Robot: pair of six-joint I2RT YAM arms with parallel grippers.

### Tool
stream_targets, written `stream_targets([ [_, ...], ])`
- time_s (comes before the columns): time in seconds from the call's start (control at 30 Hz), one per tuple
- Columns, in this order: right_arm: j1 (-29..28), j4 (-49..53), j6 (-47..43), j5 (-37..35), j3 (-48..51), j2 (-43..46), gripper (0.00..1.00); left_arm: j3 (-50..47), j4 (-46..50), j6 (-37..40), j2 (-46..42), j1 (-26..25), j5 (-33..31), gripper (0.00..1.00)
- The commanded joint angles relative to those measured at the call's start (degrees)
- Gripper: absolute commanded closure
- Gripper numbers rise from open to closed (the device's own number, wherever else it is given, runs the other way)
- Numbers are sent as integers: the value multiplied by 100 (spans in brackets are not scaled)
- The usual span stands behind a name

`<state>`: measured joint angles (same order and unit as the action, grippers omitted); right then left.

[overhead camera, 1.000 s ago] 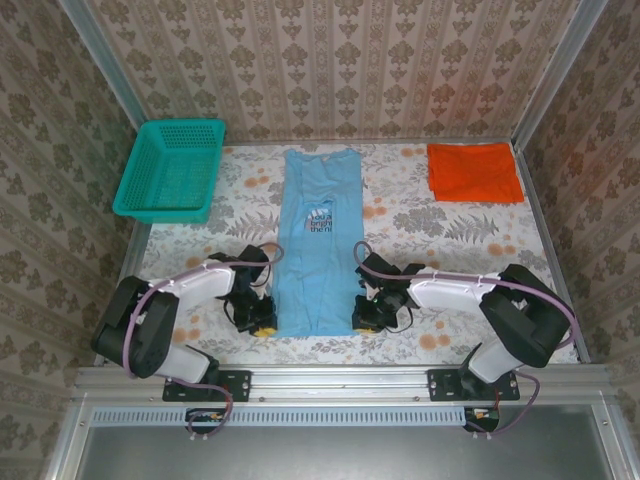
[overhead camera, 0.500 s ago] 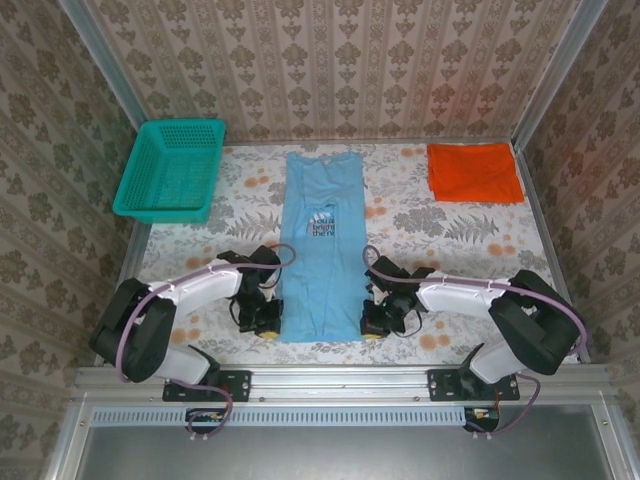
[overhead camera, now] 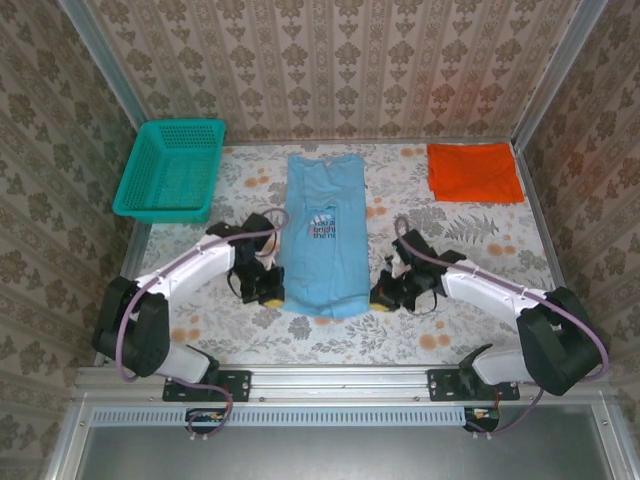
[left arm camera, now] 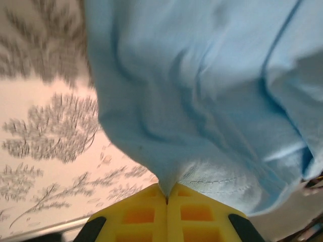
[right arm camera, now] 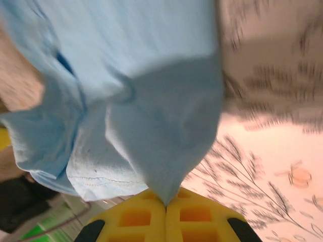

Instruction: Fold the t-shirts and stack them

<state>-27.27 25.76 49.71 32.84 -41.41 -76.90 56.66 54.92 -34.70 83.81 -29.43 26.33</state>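
Next, my left gripper brings the shirt's corner up and outward past the lettering of the chest print, then down, and releases it.
A light blue t-shirt [overhead camera: 322,232] with a chest print lies lengthwise in the middle of the table, its sides folded in. My left gripper [overhead camera: 271,298] is shut on the shirt's near left corner, and the cloth [left arm camera: 202,101] rises from between its yellow fingers [left arm camera: 139,214]. At the near right corner my right gripper [overhead camera: 381,303] is shut on the hem, with blue cloth [right arm camera: 161,126] pinched between its yellow fingers [right arm camera: 199,217]. The near hem is lifted off the table. An orange-red t-shirt [overhead camera: 474,171] lies folded at the back right.
A teal mesh basket [overhead camera: 172,168] stands at the back left corner. Patterned walls close in the table [overhead camera: 450,240] on three sides, and a metal rail [overhead camera: 340,380] runs along the near edge.
Both grippers have closed on the shirt's near corners and moved away from the near edge, lifting the hem and drawing it toward the print.
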Motion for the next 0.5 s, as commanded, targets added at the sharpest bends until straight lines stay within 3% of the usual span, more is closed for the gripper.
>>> stream_targets([
  [0.0,296,109,114,251,-721,-324,100,757,127,66,415,174,231,100],
  [0.23,777,206,440,168,-2122,-1634,100,1967,-194,-213,1311,887,405,100],
  [0.47,1200,828,377,85,-3786,-3249,100,3413,-103,-63,2664,1231,379,100],
])
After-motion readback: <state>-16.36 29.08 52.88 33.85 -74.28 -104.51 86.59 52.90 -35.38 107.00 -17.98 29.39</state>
